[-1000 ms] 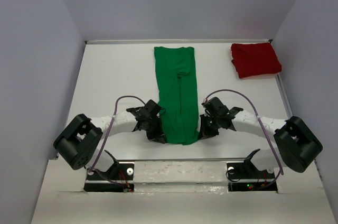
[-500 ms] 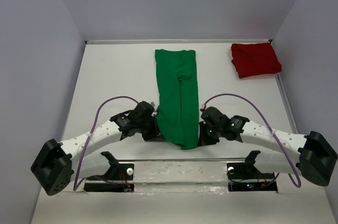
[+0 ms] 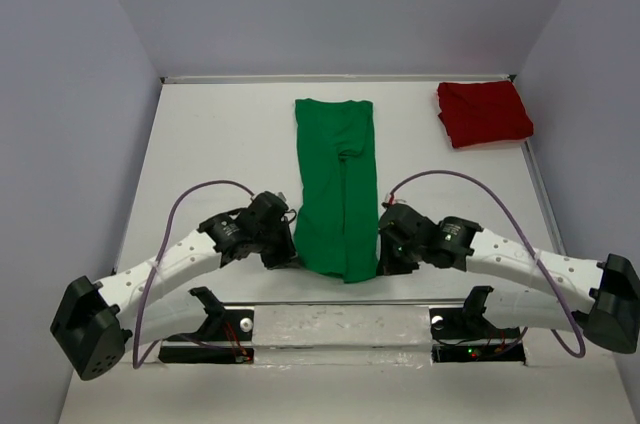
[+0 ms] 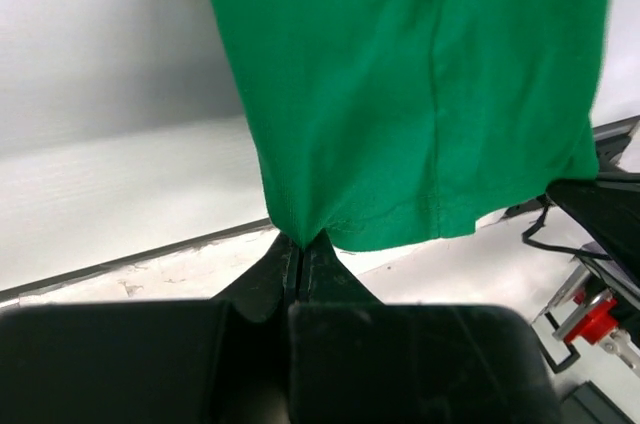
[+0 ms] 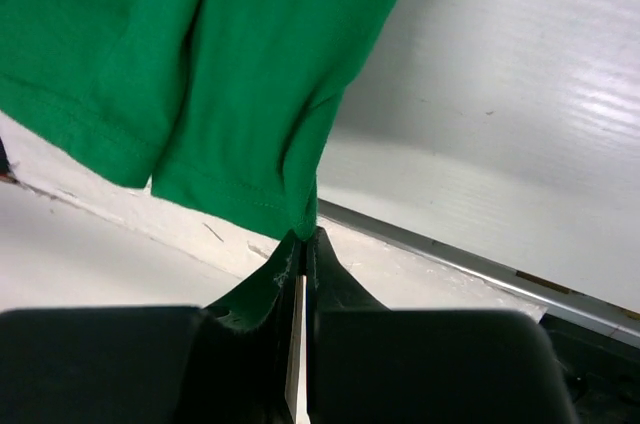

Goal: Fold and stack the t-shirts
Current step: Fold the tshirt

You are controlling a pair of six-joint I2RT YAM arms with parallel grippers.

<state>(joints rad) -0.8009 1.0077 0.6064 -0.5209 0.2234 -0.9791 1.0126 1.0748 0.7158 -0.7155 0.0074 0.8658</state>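
Note:
The t-shirt lies long, so my right gripper should next carry its corner outward over the green strip's far half and release.
The green t-shirt [image 3: 336, 189] lies as a long narrow strip down the middle of the table, its near end lifted. My left gripper [image 3: 293, 256] is shut on its near left corner [image 4: 300, 229]. My right gripper [image 3: 380, 262] is shut on its near right corner [image 5: 305, 219]. In both wrist views the green cloth [image 4: 400, 94] [image 5: 200, 64] stretches away from the pinching fingertips, with the hem hanging between them. The dark red t-shirt [image 3: 484, 112] sits folded at the far right corner, away from both grippers.
The white table [image 3: 220, 154] is walled by grey panels on the left, back and right. A metal strip [image 3: 340, 304] runs along its near edge, just under the lifted hem. Both arm bases [image 3: 345, 336] stand below it.
Both arms have stretched out low and wide, and the grippers have lifted the shirt's near end off the table. The hem has shifted slightly toward the near edge.

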